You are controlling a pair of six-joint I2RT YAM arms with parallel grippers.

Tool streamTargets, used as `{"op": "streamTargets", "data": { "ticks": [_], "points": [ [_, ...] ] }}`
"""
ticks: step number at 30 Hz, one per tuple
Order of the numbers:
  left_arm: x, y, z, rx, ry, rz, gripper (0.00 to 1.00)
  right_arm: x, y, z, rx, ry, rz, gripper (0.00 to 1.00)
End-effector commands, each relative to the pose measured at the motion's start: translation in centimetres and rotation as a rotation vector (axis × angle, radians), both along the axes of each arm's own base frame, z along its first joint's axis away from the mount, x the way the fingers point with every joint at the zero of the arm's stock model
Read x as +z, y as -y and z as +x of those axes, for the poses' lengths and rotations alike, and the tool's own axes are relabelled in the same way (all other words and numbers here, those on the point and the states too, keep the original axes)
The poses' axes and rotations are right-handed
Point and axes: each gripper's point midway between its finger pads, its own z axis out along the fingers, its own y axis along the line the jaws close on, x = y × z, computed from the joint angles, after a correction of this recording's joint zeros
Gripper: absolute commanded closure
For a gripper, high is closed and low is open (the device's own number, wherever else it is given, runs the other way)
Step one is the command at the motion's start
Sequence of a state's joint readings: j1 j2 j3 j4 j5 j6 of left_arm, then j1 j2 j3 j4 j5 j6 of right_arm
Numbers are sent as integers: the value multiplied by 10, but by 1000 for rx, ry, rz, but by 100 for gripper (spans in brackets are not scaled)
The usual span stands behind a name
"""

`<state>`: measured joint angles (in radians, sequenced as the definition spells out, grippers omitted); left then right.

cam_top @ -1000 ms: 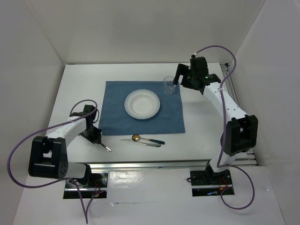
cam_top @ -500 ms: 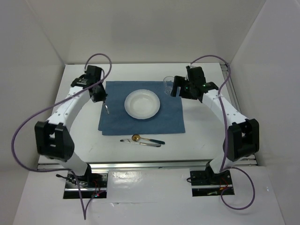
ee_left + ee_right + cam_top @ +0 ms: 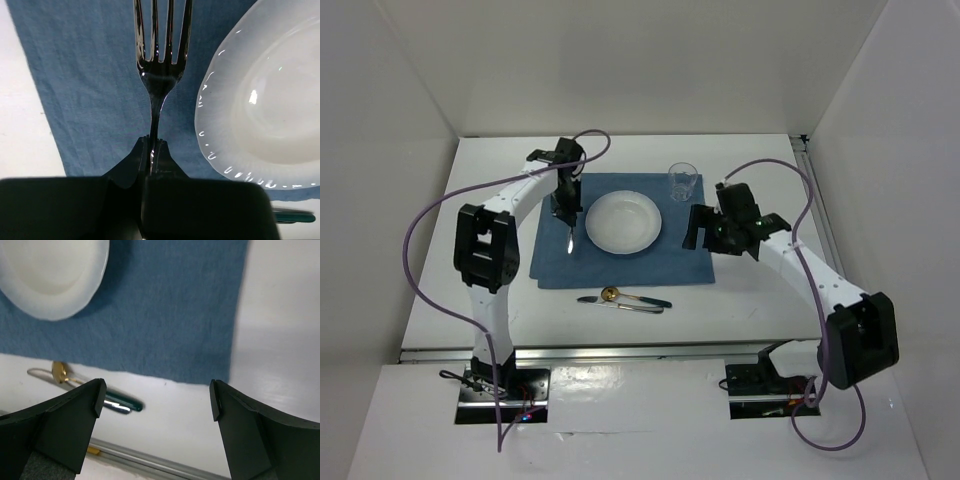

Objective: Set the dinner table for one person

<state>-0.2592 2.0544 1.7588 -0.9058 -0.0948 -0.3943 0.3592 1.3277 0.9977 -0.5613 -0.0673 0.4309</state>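
My left gripper lowers the silver fork onto the clear part of the blue placemat [image 3: 670,255] beside the plate next, then releases the fork's handle.
The white dinner table [image 3: 760,300] carries a blue placemat [image 3: 670,255] with a white plate [image 3: 623,222] on it. My left gripper [image 3: 563,208] is shut on a silver fork [image 3: 568,238] and holds it over the mat just left of the plate. In the left wrist view the fork [image 3: 160,65] runs out from the closed gripper [image 3: 152,148], tines forward, beside the plate [image 3: 265,100]. My right gripper [image 3: 696,228] is open and empty over the mat's right edge. In the right wrist view the right gripper [image 3: 157,395] has its jaws wide apart.
A clear glass [image 3: 682,181] stands at the mat's far right corner. A green-handled gold spoon [image 3: 611,294] and a silver knife [image 3: 638,302] lie on the table in front of the mat. They also show in the right wrist view, spoon [image 3: 59,371] and knife [image 3: 122,404]. A metal rail [image 3: 620,350] edges the near side.
My left arm has swung with the fork from the table's near left, past the mat's left edge, to beside the plate. My right gripper has drawn back from the glass toward me.
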Motion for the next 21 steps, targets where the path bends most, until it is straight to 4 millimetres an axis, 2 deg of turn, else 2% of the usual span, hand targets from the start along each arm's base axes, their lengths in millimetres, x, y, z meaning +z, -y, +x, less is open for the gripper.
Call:
{"op": "streamTargets", "data": {
  "ticks": [1,2,4,6,8,9,10,12,13,15,20,21],
  "points": [
    [-16,1,-16,-39,-86,-10,100,16,-13,-20,15,51,61,2],
    [-22,0,-14,-36,-89,0,100,7,-14,-29,27,32,54,2],
    [-27,3,-16,-45,-98,12,100,7,-14,-29,27,32,54,4],
    [-26,-3,-14,-14,-102,47,100,7,-22,-33,56,31,54,5],
    [-30,-7,-14,4,-106,71,100,-1,-26,-35,67,15,27,5],
    [-30,-7,-14,4,-106,71,100,3,-24,-31,55,34,19,5],
    [-34,-8,-18,4,-119,75,100,-1,-27,-32,65,21,12,5],
    [-36,-9,-18,4,-120,75,100,6,-29,-26,60,37,13,5],
    [-40,-7,-20,10,-132,66,100,2,-32,-27,70,28,8,5],
    [-43,-3,-17,6,-120,44,100,10,-38,-23,79,43,16,5],
    [-45,-7,-18,11,-124,65,100,8,-42,-21,104,57,-11,5],
    [-47,-7,-21,21,-133,65,100,11,-49,-19,119,66,1,5]
  ]
}}
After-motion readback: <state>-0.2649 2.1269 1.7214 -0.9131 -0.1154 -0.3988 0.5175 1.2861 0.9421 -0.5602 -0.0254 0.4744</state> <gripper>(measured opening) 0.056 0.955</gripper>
